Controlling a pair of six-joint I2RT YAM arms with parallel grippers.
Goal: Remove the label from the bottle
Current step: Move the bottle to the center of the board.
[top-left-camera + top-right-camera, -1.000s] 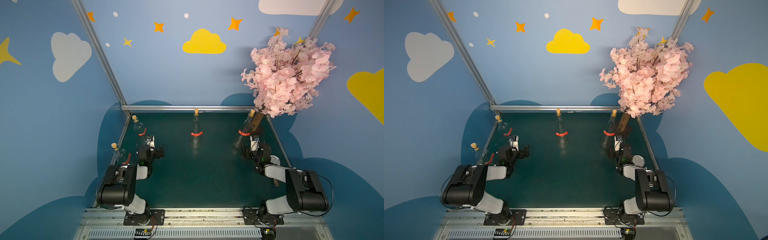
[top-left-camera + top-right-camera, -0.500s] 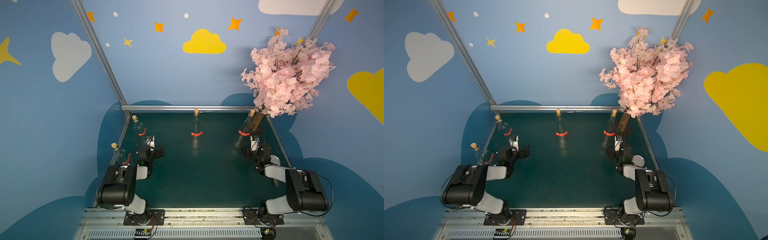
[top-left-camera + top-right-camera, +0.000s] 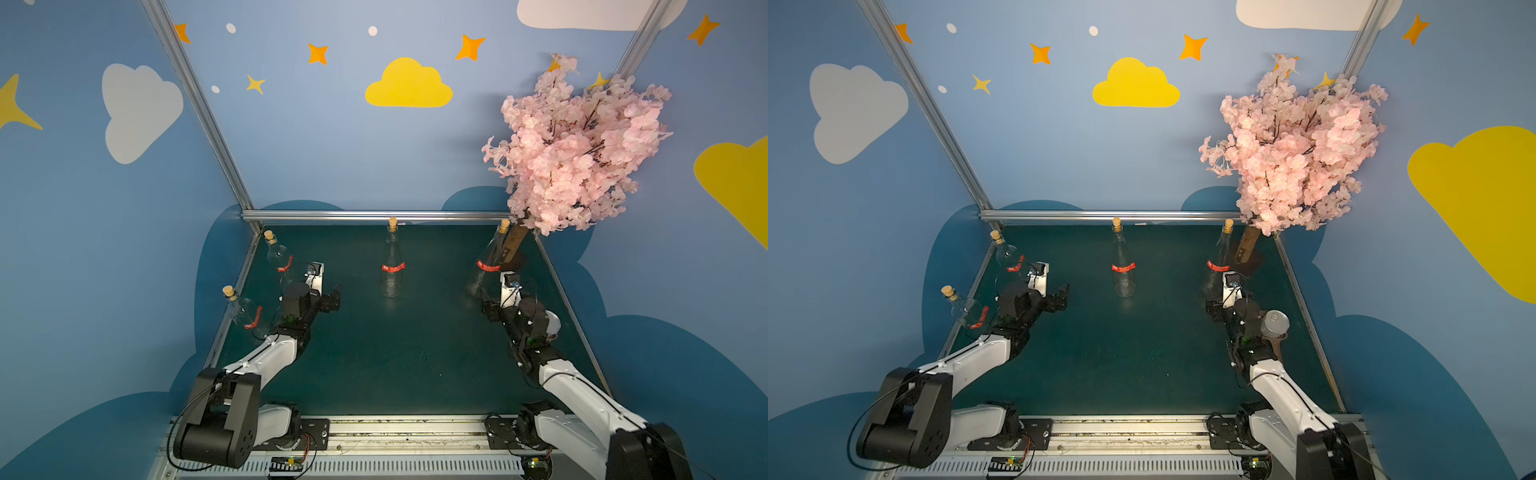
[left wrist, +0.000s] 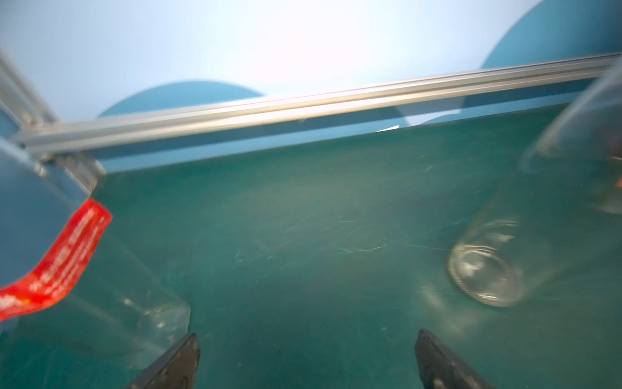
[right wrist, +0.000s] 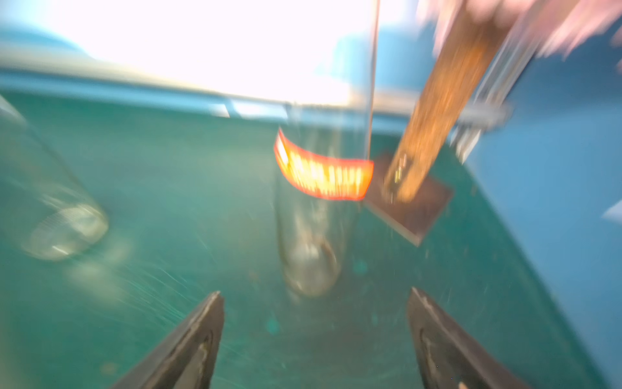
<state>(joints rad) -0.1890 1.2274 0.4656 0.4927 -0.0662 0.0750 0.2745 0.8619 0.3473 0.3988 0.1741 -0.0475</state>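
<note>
My left gripper needs to rise, turn, reach outward to the centre bottle's neck [image 3: 392, 242] and close below the cork next. The neck is narrow and stands clear of the red label.
Several clear glass bottles with cork stoppers and red labels stand on the green mat. One bottle [image 3: 390, 266] [image 3: 1122, 266] is at the centre back, with its label [image 3: 393, 267] around the middle. My right gripper [image 3: 486, 307] [image 5: 314, 292] is open just in front of the back right bottle [image 3: 490, 257] [image 5: 313, 235], whose label [image 5: 323, 175] faces it. My left gripper [image 3: 334, 293] [image 4: 307, 333] is open over bare mat. It lies between a left bottle [image 4: 101, 303] with a red label [image 4: 64, 262] and the centre bottle's base [image 4: 484, 276].
A pink blossom tree [image 3: 573, 145] leans from a dark base in the back right corner, close behind the right bottle. Two more labelled bottles [image 3: 278, 257] [image 3: 243, 307] line the left edge. A silver can [image 3: 1275, 323] sits beside the right arm. An aluminium rail [image 3: 374, 215] bounds the back.
Both arms have swung their elbows down and back, with only a small shift of the grippers. Both grippers stay open and the bottles have not moved.
</note>
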